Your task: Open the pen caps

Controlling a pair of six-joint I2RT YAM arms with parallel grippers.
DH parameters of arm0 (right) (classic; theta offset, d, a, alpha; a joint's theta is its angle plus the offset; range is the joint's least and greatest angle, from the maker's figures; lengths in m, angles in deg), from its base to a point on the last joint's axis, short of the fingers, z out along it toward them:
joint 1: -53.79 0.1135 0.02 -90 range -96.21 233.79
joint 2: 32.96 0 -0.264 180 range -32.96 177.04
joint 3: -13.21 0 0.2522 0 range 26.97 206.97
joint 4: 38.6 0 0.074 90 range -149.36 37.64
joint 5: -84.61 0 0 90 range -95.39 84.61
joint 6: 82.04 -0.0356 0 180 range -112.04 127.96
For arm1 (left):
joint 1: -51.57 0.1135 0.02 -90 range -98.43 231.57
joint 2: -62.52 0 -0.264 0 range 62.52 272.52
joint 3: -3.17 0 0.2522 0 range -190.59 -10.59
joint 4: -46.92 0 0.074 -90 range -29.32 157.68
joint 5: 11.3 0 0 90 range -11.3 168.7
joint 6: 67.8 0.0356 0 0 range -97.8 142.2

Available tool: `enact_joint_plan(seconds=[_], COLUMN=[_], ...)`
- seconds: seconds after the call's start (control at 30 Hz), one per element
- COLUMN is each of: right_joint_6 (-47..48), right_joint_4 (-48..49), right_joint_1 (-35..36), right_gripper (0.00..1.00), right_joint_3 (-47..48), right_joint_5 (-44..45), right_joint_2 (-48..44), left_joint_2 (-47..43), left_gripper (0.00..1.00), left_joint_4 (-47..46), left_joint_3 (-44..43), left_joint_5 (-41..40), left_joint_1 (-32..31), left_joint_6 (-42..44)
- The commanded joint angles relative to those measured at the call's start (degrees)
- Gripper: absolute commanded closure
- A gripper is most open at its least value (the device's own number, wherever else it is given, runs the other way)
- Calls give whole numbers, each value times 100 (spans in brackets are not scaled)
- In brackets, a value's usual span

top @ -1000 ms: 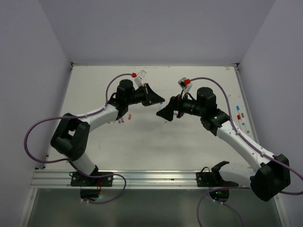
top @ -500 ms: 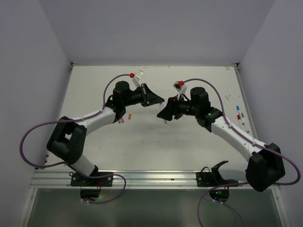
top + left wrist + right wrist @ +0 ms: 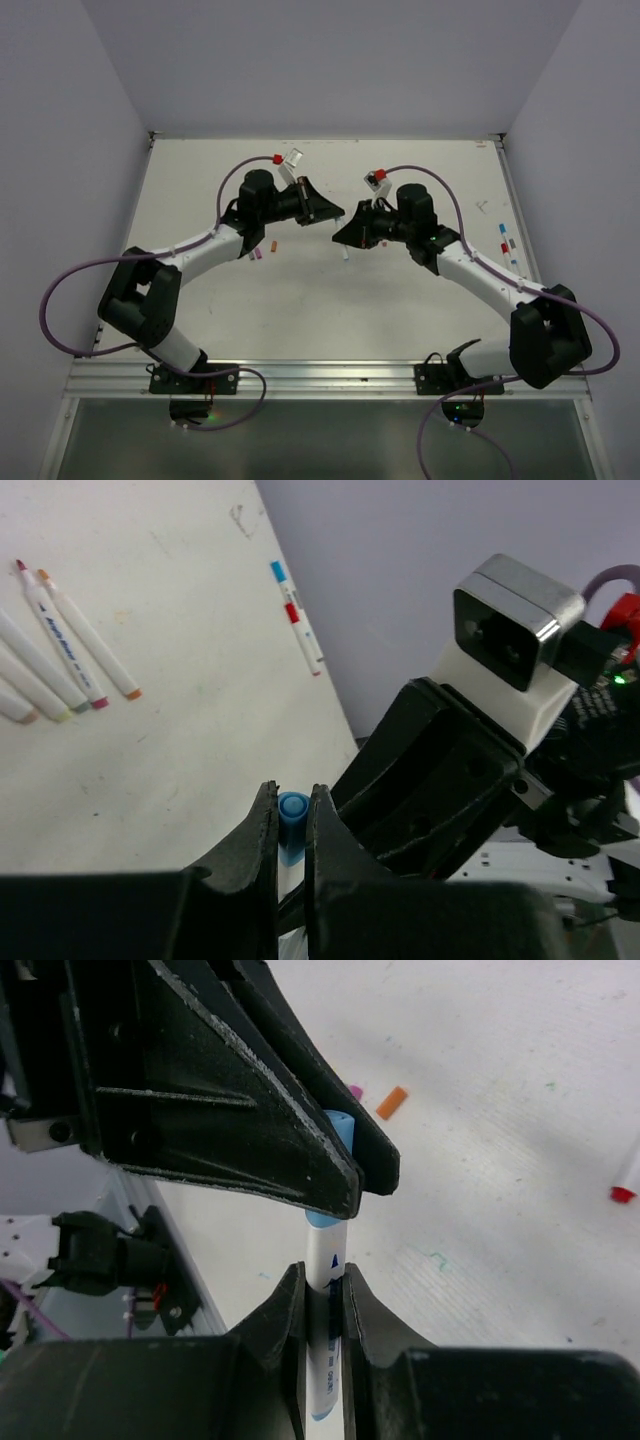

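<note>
My right gripper moves away from the left gripper next, tilts down and lowers the pen's white body (image 3: 326, 1255) beside the orange-tipped pen, since uncapped pens lie side by side.
Above the middle of the table, my two grippers meet tip to tip. My left gripper (image 3: 333, 212) is shut on the blue pen cap (image 3: 292, 814), whose round end shows between its fingers. My right gripper (image 3: 322, 1295) is shut on the same pen's white barrel (image 3: 326, 1255), just below the cap (image 3: 341, 1126). The cap still sits on the pen. The barrel's lower end (image 3: 345, 251) pokes out under the right gripper (image 3: 342, 234) in the top view.
Loose orange (image 3: 392, 1102) and pink (image 3: 355, 1091) caps lie on the table below the left arm. Several uncapped pens (image 3: 62, 645) lie side by side. Two more pens (image 3: 297, 616) lie near the right wall. The front rail (image 3: 320, 377) runs along the near edge.
My right gripper has moved left to the left gripper and gone from open to shut on the pen barrel. The left gripper kept its grip and barely moved.
</note>
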Motion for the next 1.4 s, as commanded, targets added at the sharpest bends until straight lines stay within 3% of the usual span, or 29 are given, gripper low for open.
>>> enact_joint_plan(seconds=[0.0,0.07,0.17,0.27,0.53,0.73,0.9,1.37], right_joint_6=[635,1195,1742,1884,1647,1603,1788,1955], right_joint_4=[-464,-1237,-2003,-2294,-2486,-2699,-2629,-2127], right_joint_1=[121,366,849,1088,1220,114,-511,-634], right_gripper=[100,100,100,100,100,100,100,100], right_joint_3=[421,624,967,1029,818,985,1204,1873], right_joint_5=[852,1975,3467,3974,4588,4502,4625,4977], right_joint_2=[-109,-92,4,75,48,338,962,2659], left_joint_2=[-185,-195,7,139,350,667,798,1343], left_gripper=[100,100,100,100,100,100,100,100], left_joint_4=[2120,2831,3150,3178,3388,4162,4154,4330], left_joint_3=[-866,-1035,-1088,-1106,-1457,-1432,-1010,-966], left_joint_5=[-1124,-2001,-2461,-2849,-3431,-3694,-3800,-4678], left_joint_1=[-180,-356,-392,-339,-207,-207,-216,-164], left_joint_6=[1162,1523,1578,1508,1498,2025,2184,2597])
